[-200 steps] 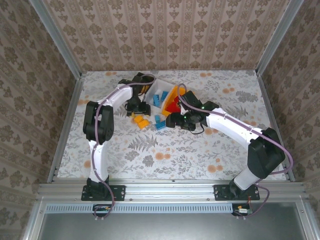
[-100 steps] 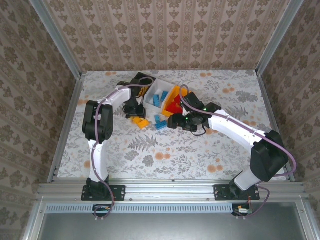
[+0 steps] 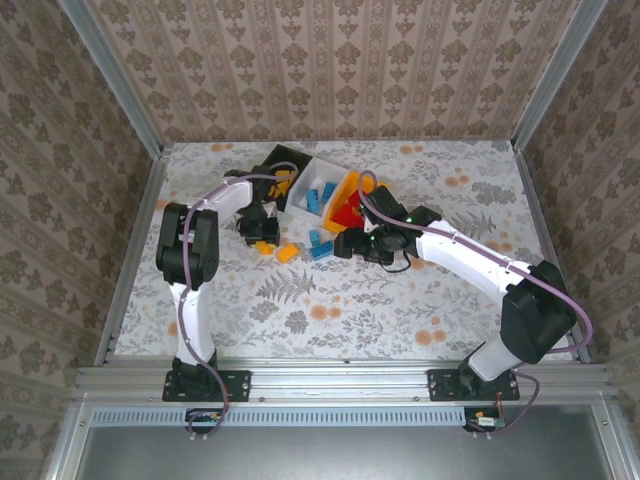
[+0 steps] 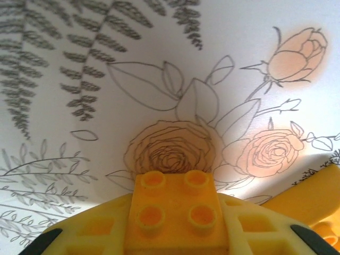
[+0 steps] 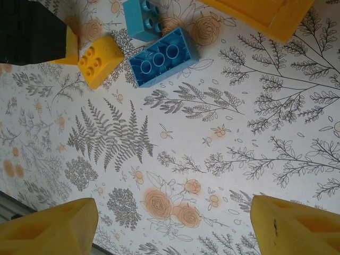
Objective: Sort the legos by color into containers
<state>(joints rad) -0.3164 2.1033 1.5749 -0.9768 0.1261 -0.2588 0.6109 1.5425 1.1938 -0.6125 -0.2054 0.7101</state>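
Note:
My left gripper is holding the orange-yellow lego and will next rise outward over the black container (image 3: 286,174) to release it. That container has matching legos inside and stands outward of the gripper.
In the left wrist view my left gripper (image 4: 172,226) is shut on an orange-yellow lego (image 4: 172,210), studs up, just above the cloth. From above, that gripper (image 3: 262,232) sits left of a loose orange lego (image 3: 287,253) and two blue legos (image 3: 318,245). The containers stand behind: black (image 3: 281,160), white (image 3: 312,178) with blue legos inside, and orange-yellow (image 3: 347,186) with red legos (image 3: 348,215) at its front. My right gripper (image 3: 345,243) hovers open beside the blue legos; its view has a long blue lego (image 5: 163,64), a small blue one (image 5: 143,18) and an orange one (image 5: 100,60).
The floral tablecloth (image 3: 330,310) spreads bare toward the near edge. Patterned walls and metal rails (image 3: 135,250) close in the table on three sides. The orange-yellow bin's corner (image 5: 255,13) is at the top of the right wrist view, and the left arm's dark body (image 5: 29,29) at its top left.
My left gripper closed onto the orange-yellow lego and shifted left and toward the near side. The right gripper edged slightly right, still open.

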